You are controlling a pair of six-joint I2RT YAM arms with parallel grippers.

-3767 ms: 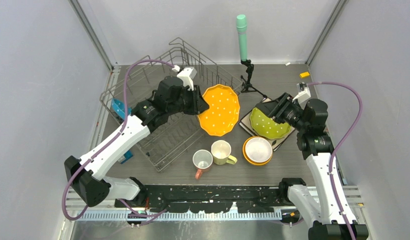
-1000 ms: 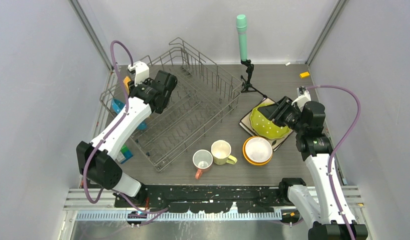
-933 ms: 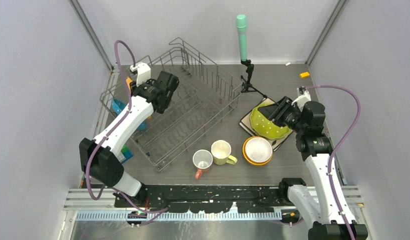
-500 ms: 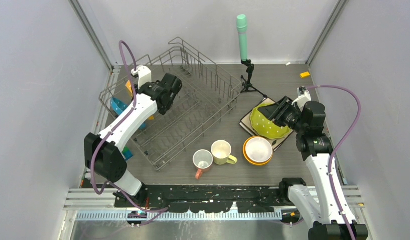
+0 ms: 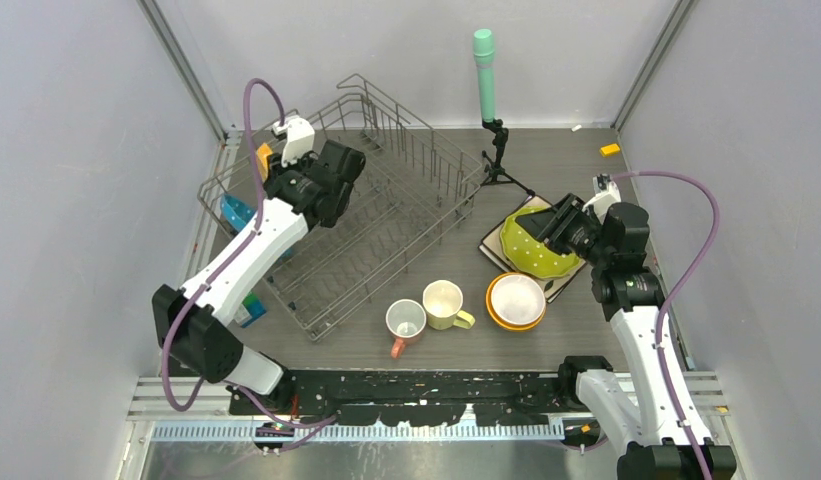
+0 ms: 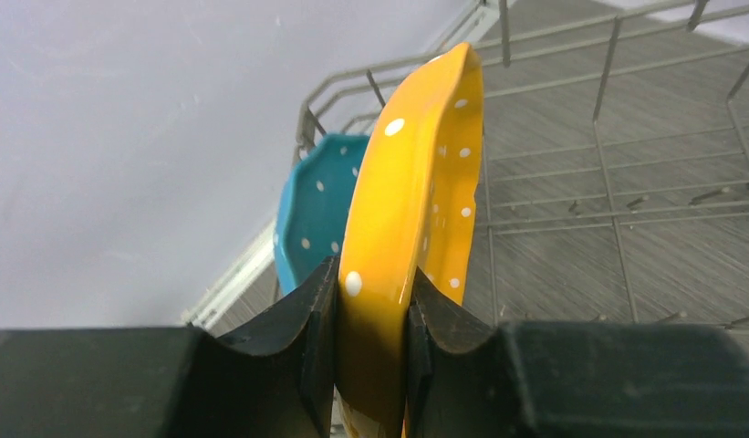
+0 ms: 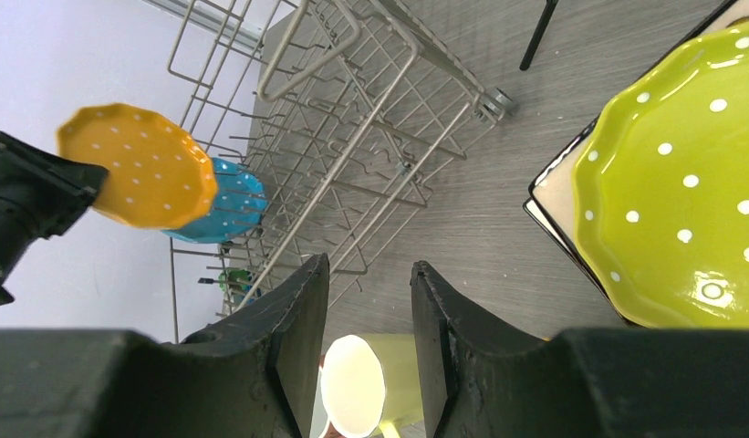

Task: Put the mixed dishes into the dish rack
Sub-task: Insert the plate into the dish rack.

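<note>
The left gripper moves down beside the blue dotted plate next and releases. It still holds the orange dotted plate above the rack, and the blue dotted plate stands below it.
My left gripper is shut on the rim of the orange dotted plate, held on edge over the far left corner of the dish rack. Close beside it the blue dotted plate stands in the rack. Over at the right, my right gripper is open and empty above the table, next to the yellow-green plate. That plate lies on the white square plate. In front stand a pink mug, a pale-yellow mug and a white bowl nested in an orange one.
A green-topped cylinder on a black tripod stands behind the rack's right end. A small blue-green box lies left of the rack. A small orange piece sits at the far right. Grey walls close in on both sides.
The left arm has carried the orange plate from mid-table to the rack's far left corner, shifting slightly right in the last second. The right arm has stayed still.
</note>
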